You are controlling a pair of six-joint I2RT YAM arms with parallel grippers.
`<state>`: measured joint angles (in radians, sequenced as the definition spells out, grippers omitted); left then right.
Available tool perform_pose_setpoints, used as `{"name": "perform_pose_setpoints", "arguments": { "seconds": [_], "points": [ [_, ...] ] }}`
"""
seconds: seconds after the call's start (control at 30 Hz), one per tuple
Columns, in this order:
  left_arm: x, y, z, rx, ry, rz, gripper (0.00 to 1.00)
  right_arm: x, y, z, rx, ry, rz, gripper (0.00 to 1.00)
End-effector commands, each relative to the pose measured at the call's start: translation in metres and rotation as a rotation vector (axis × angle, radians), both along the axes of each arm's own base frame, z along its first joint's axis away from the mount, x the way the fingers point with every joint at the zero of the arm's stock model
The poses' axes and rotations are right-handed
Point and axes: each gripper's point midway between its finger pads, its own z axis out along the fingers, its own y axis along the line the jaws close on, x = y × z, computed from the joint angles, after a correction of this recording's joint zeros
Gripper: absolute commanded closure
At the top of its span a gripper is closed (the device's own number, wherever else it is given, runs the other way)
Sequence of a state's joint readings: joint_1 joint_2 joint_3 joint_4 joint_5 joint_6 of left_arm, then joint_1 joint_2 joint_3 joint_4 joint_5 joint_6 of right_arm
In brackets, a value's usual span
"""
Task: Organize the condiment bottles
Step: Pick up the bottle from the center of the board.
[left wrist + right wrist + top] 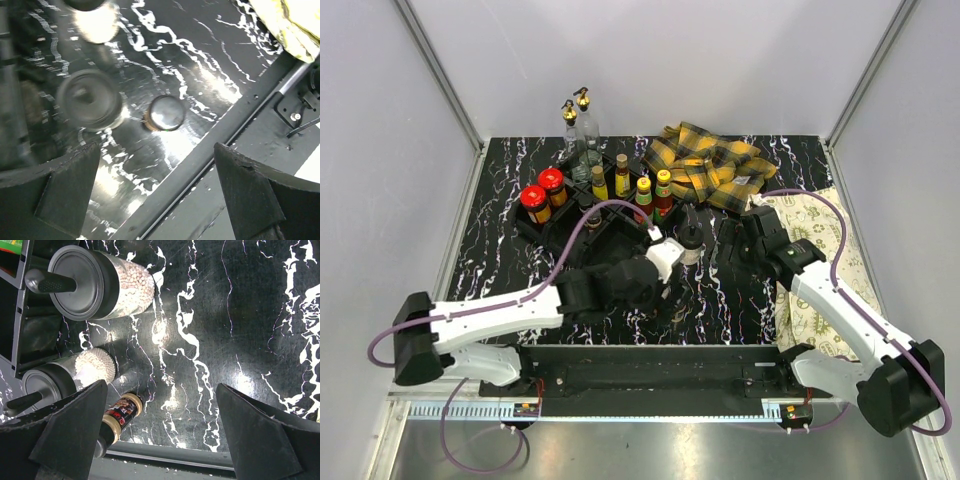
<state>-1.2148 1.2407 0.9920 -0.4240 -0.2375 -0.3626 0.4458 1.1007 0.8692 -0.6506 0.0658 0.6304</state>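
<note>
The open left gripper moves down and toward the right in the top view next, fingers around the small bottle's black cap, which stands below it.
In the top view, the black divided tray point(582, 232) holds two red-lidded amber jars point(542, 194) and several yellow-capped sauce bottles point(643, 192). Two clear gold-spouted glass bottles point(577, 128) stand in its back corner. A black-capped shaker point(692, 240) stands right of the tray. My left gripper point(658, 296) point(156, 150) is open and empty above a small black-capped bottle point(166, 113) and a blurred shaker top point(89, 99). My right gripper point(735, 245) point(161, 387) is open and empty over the table, beside two black-capped shakers point(100, 282) point(75, 372) and a small dark sauce bottle point(120, 415).
A yellow plaid cloth point(705, 165) lies at the back right. A cream patterned cloth point(820, 275) covers the right side and shows in the left wrist view point(292, 25). The table's near edge rail point(210, 165) runs under my left gripper. The tray's wall point(20, 315) is left of the shakers.
</note>
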Motion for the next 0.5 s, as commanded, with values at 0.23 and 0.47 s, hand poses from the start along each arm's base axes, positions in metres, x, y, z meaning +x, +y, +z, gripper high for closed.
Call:
{"name": "perform_pose_setpoints", "arguments": {
  "seconds": [0.23,0.47],
  "points": [
    [-0.004,-0.059,-0.044,0.0,0.075,-0.041,0.02,-0.002,-0.007,-0.003,-0.024,-0.013,0.0,0.0],
    [0.008,-0.069,-0.048,-0.021,0.042,0.002,0.08,-0.002,-0.01,-0.008,-0.042,-0.007,-0.005,0.0]
  ]
}}
